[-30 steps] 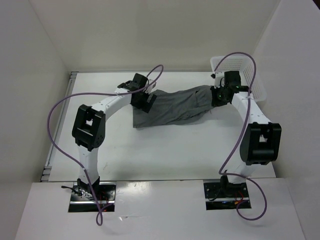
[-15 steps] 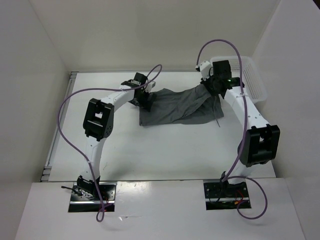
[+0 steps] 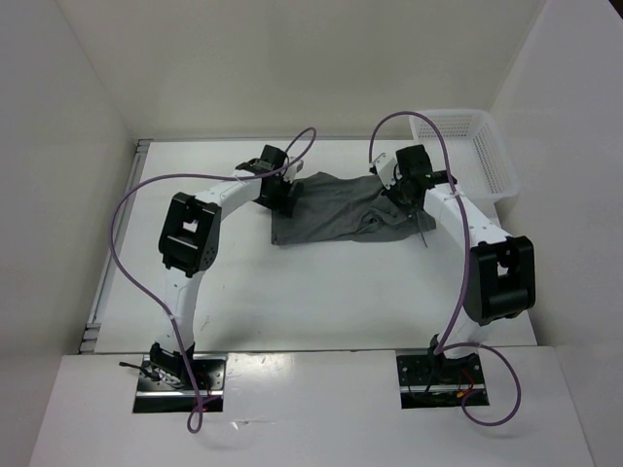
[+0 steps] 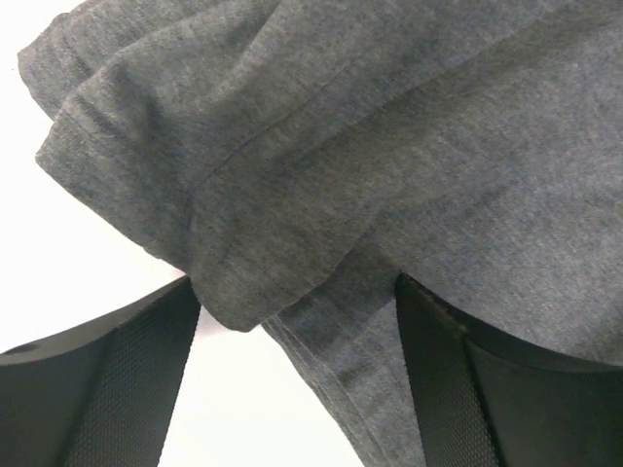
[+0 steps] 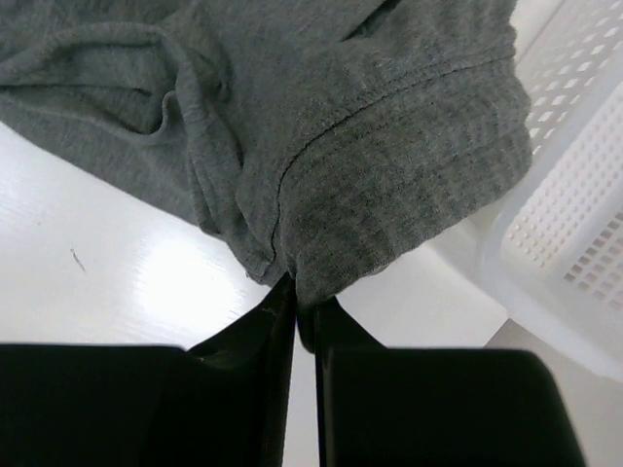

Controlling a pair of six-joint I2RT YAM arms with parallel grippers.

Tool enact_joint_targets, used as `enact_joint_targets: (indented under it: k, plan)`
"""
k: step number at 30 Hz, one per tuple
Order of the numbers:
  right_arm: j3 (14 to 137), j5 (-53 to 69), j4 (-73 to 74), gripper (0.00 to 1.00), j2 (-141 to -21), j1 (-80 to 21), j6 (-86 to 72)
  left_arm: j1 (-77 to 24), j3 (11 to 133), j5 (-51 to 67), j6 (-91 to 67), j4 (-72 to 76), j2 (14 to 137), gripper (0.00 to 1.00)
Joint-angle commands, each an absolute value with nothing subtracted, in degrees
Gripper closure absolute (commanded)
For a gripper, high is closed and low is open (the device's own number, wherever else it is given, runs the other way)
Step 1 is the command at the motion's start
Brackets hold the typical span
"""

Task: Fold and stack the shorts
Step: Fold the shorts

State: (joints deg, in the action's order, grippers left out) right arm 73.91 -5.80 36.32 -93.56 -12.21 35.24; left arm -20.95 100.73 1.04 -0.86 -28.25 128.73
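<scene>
The right end of the shorts lies close beside the basket, so my right gripper should pull it to the left (image 3: 369, 210) (image 5: 175, 107) in the top view, away from the basket, and then release the shorts' edge.
The grey shorts (image 3: 336, 209) lie bunched on the white table between my two grippers. My left gripper (image 3: 282, 197) sits at their left end. In the left wrist view its fingers stand wide apart (image 4: 297, 389), with a folded hem of the shorts (image 4: 389, 146) lying between them. My right gripper (image 3: 396, 190) is at the right end of the shorts. In the right wrist view it is shut (image 5: 304, 304) on an edge of the shorts (image 5: 341, 117) and holds that edge up off the table.
A white mesh basket (image 3: 492, 156) stands at the back right corner and also shows at the right of the right wrist view (image 5: 574, 195). Purple cables loop above both arms. Walls close in the table at the back and sides.
My right gripper has carried the right end of the shorts leftward, away from the basket, so the cloth is now shorter and more bunched. My left gripper shifted slightly right and came down to the table, and is now closing.
</scene>
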Motion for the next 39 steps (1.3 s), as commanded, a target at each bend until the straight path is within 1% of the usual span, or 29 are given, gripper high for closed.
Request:
enact_joint_targets:
  k: [1,2,5,6,8,9,10,11,13,14,16,19,23,24,26,27,28,31,32,33,35,37,39]
  plan:
    - [75.05,-7.38,33.49,1.00,-90.88,-12.13,34.72,-21.18,98.44,-3.08,0.00,-32.70,131.66,0.17]
    - [75.06,-7.38,33.49,1.00,-91.49,-12.13,34.72,-21.18,99.13,-3.08,0.00,-32.70,132.27,0.25]
    - [75.06,-7.99,32.87,1.00,-92.63,-12.13,34.72,-21.18,99.14,-4.39,0.00,-32.70,133.67,0.40]
    - [75.06,-8.00,32.87,1.00,-92.64,-12.13,34.72,-21.18,99.66,-4.39,0.00,-32.70,134.29,0.49]
    - [75.59,-8.00,32.87,1.00,-93.25,-12.13,34.72,-20.65,99.67,-4.39,0.00,-32.70,134.30,0.52]
    - [76.28,-8.00,32.87,1.00,-93.25,-12.13,34.72,-20.65,99.67,-6.22,0.00,-32.70,134.30,0.68]
    - [76.29,-8.00,33.39,1.00,-93.86,-12.13,34.72,-20.13,99.67,-7.98,0.00,-32.70,133.51,0.75]
    - [76.81,-7.48,33.40,1.00,-93.87,-12.13,34.72,-20.13,99.67,-9.91,0.00,-30.69,132.55,0.80]
    - [77.34,-6.25,33.40,1.00,-94.57,-12.13,34.11,-19.26,95.47,-14.13,0.00,-27.96,129.05,0.89]
    - [77.87,-4.76,34.09,1.00,-95.27,-12.13,33.58,-17.94,94.14,-16.50,0.00,-26.99,128.15,0.90]
    - [79.35,-2.56,34.71,1.00,-96.59,-12.13,32.26,-15.92,92.91,-16.52,0.00,-27.59,126.83,0.90]
    - [83.22,5.61,37.44,1.00,-99.13,-12.13,30.07,-12.14,90.89,-13.63,0.00,-30.32,126.30,0.88]
    - [86.04,10.97,38.66,1.00,-102.56,-12.13,27.60,-10.90,87.55,-10.99,0.00,-32.52,125.07,0.85]
    - [86.83,14.55,39.28,1.00,-103.70,-12.13,27.08,-10.29,87.02,-10.99,0.00,-33.22,125.07,0.85]
    - [87.54,18.70,40.42,0.96,-104.85,-12.13,25.41,-9.76,86.32,-9.33,0.00,-34.62,125.07,0.85]
    - [87.54,20.55,40.43,0.94,-104.85,-12.13,24.36,-9.15,86.31,-8.62,0.00,-35.15,125.07,0.83]
    - [87.54,22.92,40.43,0.89,-105.64,-12.13,21.82,-9.14,86.31,-7.83,0.00,-35.68,125.07,0.83]
    - [86.23,24.25,39.12,0.80,-106.87,-12.66,16.29,-8.00,85.70,-6.33,0.00,-36.30,125.07,0.80]
    - [85.35,22.95,37.72,0.66,-106.87,-12.66,14.52,-8.00,85.69,-5.55,0.00,-36.30,125.07,0.79]
    - [82.99,21.72,37.01,0.56,-106.88,-12.66,13.02,-7.48,85.69,-5.02,0.00,-36.30,125.07,0.79]
    - [79.30,16.89,34.73,0.40,-106.88,-12.66,9.76,-7.47,85.17,-5.01,0.00,-36.30,125.07,0.77]
    - [77.96,14.34,33.93,0.35,-107.40,-12.66,8.62,-6.95,85.17,-5.01,0.00,-36.83,125.59,0.77]
    - [77.96,14.33,33.40,0.34,-108.36,-12.66,7.56,-6.94,85.17,-4.49,0.00,-37.44,125.60,0.77]
